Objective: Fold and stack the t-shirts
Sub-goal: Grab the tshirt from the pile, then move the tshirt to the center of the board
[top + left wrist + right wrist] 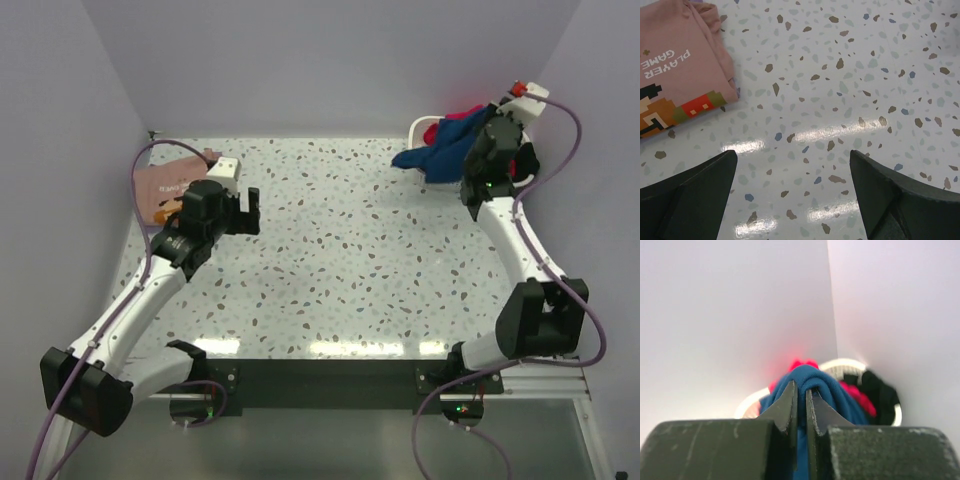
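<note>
I will next raise my right gripper clear of the white basket, swing it toward the left gripper and toss the blue t-shirt from high up over the speckled table (326, 232), because the table is bare there.
A folded salmon-pink t-shirt (165, 185) with a pixel cartoon print and the text "PLAYER GAME" lies at the far left of the table; it also shows in the left wrist view (680, 65). My left gripper (245, 205) hovers open and empty to its right, over bare table (792, 185). The dark blue t-shirt (445, 150) hangs crumpled out of a white basket (420, 128) at the far right. My right gripper (480, 150) is shut on a fold of the blue t-shirt (812, 382), pinched between its fingers (802, 402); its print is hidden.
The white basket (842, 365) also holds red (857, 395) and black cloth (880, 390). Pale walls close the back and sides. The speckled table (350, 250) lies between the arms.
</note>
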